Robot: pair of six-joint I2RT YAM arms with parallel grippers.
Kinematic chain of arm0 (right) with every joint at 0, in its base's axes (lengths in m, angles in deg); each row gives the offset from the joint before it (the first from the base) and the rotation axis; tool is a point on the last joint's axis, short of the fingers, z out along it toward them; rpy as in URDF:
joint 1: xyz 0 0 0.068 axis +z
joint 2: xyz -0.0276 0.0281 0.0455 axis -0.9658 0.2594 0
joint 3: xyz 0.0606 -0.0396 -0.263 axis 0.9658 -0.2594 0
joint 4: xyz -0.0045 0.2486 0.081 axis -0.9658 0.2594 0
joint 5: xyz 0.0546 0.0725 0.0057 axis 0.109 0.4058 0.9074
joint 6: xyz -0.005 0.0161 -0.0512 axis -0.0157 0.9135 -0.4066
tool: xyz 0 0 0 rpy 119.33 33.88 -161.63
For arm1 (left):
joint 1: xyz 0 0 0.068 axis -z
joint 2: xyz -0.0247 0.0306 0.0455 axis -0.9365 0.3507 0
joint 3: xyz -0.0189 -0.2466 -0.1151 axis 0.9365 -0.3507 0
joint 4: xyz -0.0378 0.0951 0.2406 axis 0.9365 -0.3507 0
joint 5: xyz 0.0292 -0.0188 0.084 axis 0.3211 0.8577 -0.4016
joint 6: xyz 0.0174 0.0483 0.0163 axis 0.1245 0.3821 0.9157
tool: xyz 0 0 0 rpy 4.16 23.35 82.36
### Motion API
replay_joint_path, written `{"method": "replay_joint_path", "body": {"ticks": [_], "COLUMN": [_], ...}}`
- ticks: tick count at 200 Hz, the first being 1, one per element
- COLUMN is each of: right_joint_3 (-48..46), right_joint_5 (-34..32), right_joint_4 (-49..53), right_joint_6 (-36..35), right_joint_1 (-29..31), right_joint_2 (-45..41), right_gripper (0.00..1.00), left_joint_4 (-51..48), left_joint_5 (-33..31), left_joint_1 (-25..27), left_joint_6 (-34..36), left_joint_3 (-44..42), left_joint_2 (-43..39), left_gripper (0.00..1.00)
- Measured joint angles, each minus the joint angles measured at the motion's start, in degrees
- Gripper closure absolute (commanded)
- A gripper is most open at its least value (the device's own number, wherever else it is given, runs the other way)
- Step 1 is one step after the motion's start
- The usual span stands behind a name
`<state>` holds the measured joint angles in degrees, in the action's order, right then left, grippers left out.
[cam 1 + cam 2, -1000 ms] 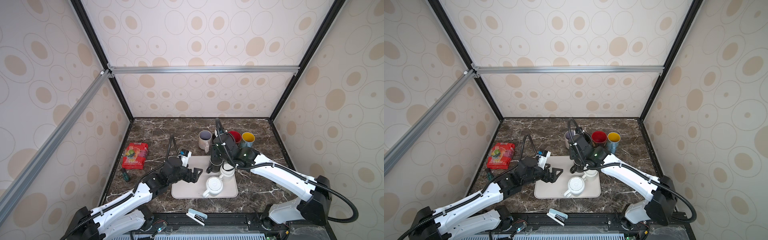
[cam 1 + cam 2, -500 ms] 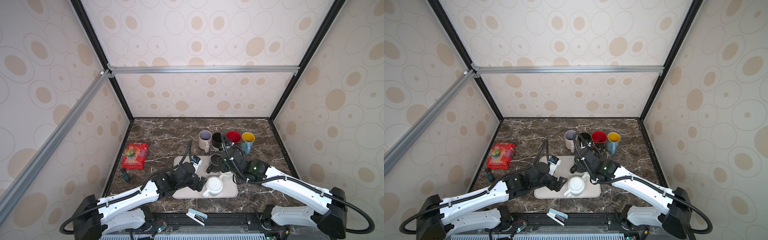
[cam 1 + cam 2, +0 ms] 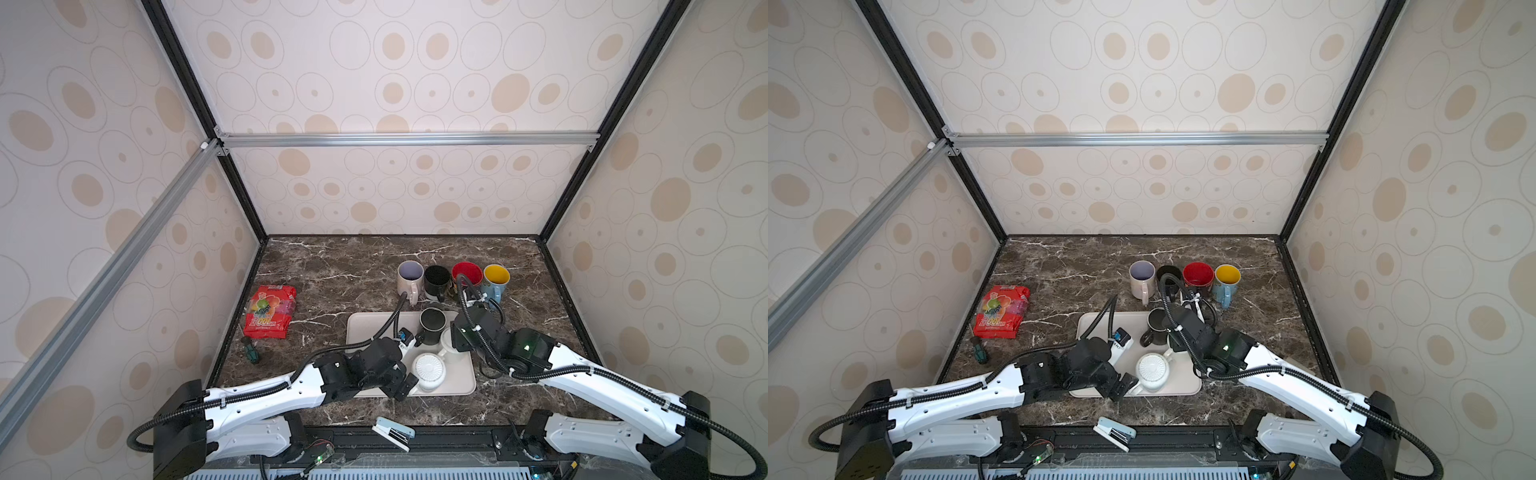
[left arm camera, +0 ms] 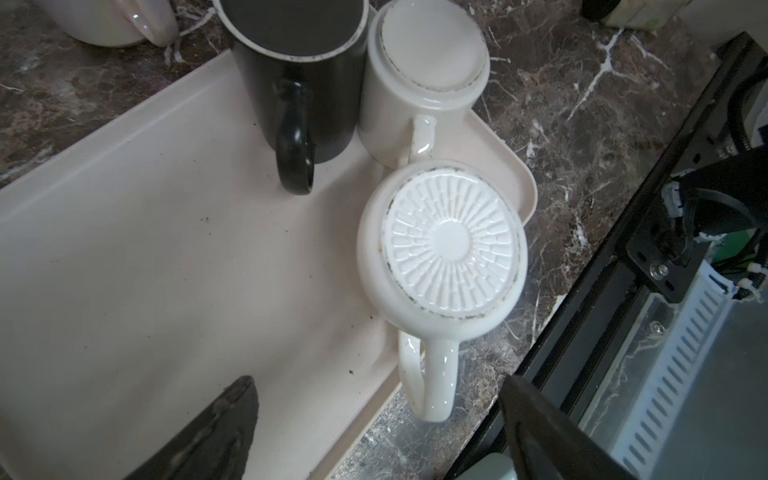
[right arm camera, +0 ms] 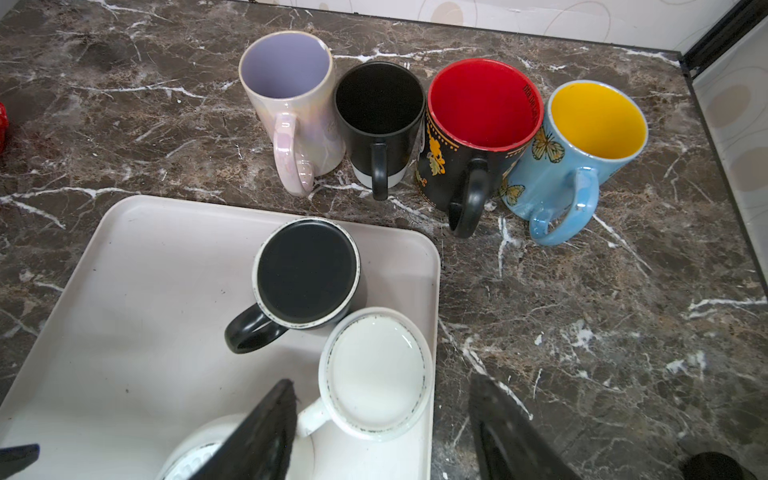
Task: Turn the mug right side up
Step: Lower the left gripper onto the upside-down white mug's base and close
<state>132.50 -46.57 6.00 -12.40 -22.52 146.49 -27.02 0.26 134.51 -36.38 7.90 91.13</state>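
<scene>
I will move my left gripper down toward the round mug (image 4: 451, 241) until its open fingers are on both sides of the mug's handle (image 4: 436, 380), because that handle sticks out toward the gap between them.
Three mugs stand upside down on the beige tray (image 3: 370, 328): a black mug (image 3: 432, 323) (image 5: 306, 272), a plain white mug (image 5: 376, 370) (image 4: 428, 54) and a round white mug (image 3: 429, 368) (image 4: 451, 241) with a ribbed base. My left gripper (image 3: 405, 384) (image 4: 374, 449) is open at the tray's front edge. The round mug's handle (image 4: 428, 382) lies just ahead of it, between its fingers' lines and untouched. My right gripper (image 5: 382, 440) hangs open just above the plain white mug and holds nothing. In both top views the right wrist hides most of that mug.
Four upright mugs stand in a row behind the tray: pink (image 3: 409, 276), black (image 3: 437, 279), red inside (image 3: 467, 274), blue with yellow inside (image 3: 495, 280). A red snack bag (image 3: 270, 311) and a screwdriver (image 3: 250, 348) lie at the left. A stapler (image 3: 392, 432) sits on the front rail.
The right gripper has left the black mug in the back row, drawn back over the tray and opened wider. The left gripper has moved right, up to the round white mug's handle.
</scene>
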Motion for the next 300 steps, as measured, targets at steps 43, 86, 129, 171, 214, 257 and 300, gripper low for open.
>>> {"method": "replay_joint_path", "body": {"ticks": [43,86,129,171,214,257,300], "right_joint_3": [-0.02,-0.76,-3.17,-3.87,-6.67,-8.02,-8.02], "right_joint_5": [-0.02,0.00,0.35,0.98,1.73,2.01,2.43], "right_joint_4": [0.83,1.55,1.55,1.70,1.01,0.55,-0.48], "right_joint_6": [1.18,2.47,3.80,4.24,4.90,5.03,5.01], "right_joint_1": [0.00,0.00,0.00,0.00,0.00,0.00,0.00], "right_joint_2": [-1.27,-2.40,-3.56,-4.66,-6.99,-7.37,-7.37], "right_gripper": [0.33,0.34,0.34,0.35,0.36,0.36,0.37], "left_joint_4": [-1.01,-1.84,-0.79,0.76,0.48,-0.39,-0.52], "left_joint_5": [-2.51,-4.22,-3.63,-2.82,-2.56,-2.84,-3.02], "left_joint_1": [3.87,4.90,5.16,5.22,5.31,5.38,5.40], "left_joint_6": [0.13,0.35,0.22,0.04,-0.15,-0.22,-0.81], "left_joint_3": [0.83,1.03,1.36,2.54,4.55,5.53,5.55], "left_joint_2": [4.68,8.04,9.33,12.20,14.78,15.58,16.85], "left_gripper": [0.24,0.35,0.45,0.60,0.68,0.68,0.71]}}
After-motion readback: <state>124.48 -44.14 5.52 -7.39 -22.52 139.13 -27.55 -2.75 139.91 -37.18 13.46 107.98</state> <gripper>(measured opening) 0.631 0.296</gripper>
